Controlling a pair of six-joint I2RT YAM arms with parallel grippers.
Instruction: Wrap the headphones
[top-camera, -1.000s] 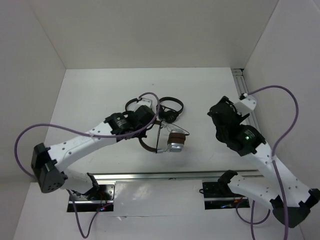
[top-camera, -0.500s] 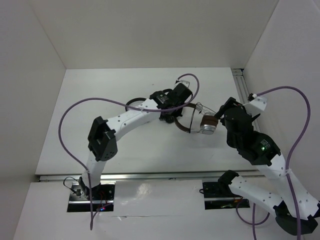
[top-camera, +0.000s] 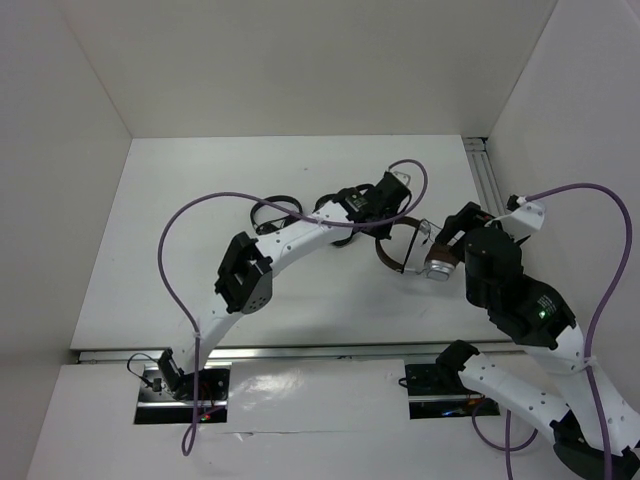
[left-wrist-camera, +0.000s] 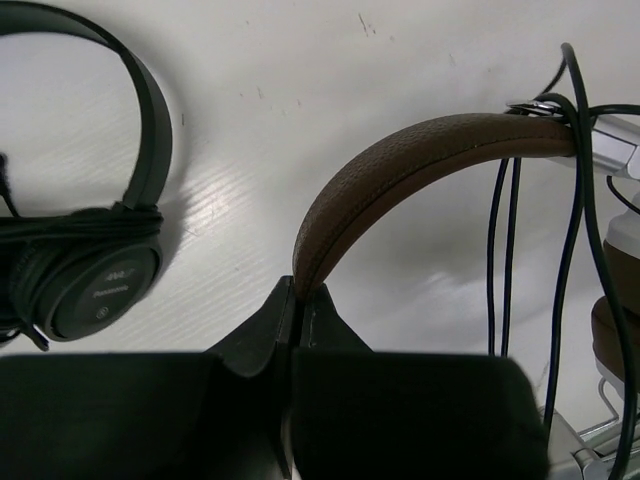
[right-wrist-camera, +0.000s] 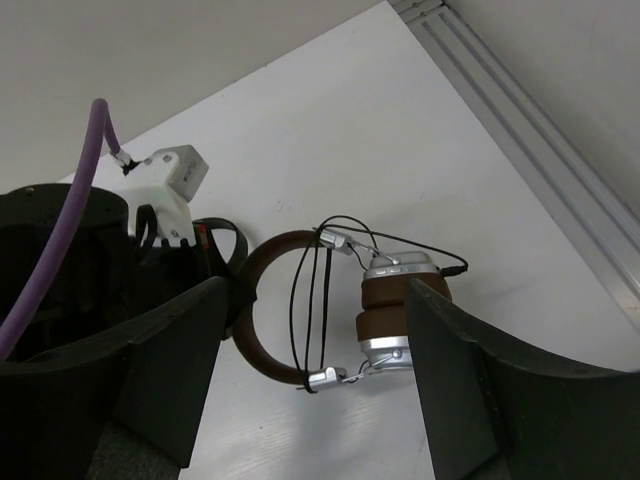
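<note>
The cable (right-wrist-camera: 325, 300) already runs across the headband, so the left gripper will next lower and ease outward, set the headband's curve on the bare tabletop, and then release it.
The headphones (top-camera: 436, 266) have a brown headband (left-wrist-camera: 420, 150) and silver earcups with brown pads (right-wrist-camera: 400, 295). Their thin black cable (right-wrist-camera: 325, 300) runs in several strands across the band from one yoke to the other, and its plug end sticks out beside the upper earcup. My left gripper (left-wrist-camera: 297, 292) is shut on the middle of the headband and reaches in from the left (top-camera: 383, 230). My right gripper (right-wrist-camera: 317, 287) stands open over the earcups (top-camera: 450, 240), touching nothing. Its view looks between its fingers onto the earcups.
Two black headphones lie left of the brown pair, one in the left wrist view (left-wrist-camera: 90, 280) and both under the left arm (top-camera: 275, 210). An aluminium rail (top-camera: 485, 180) runs along the right wall. White walls enclose the table.
The left arm has swung the headphones right and toward the back, up to the right gripper. The right gripper has moved a little to the right and opened slightly wider.
</note>
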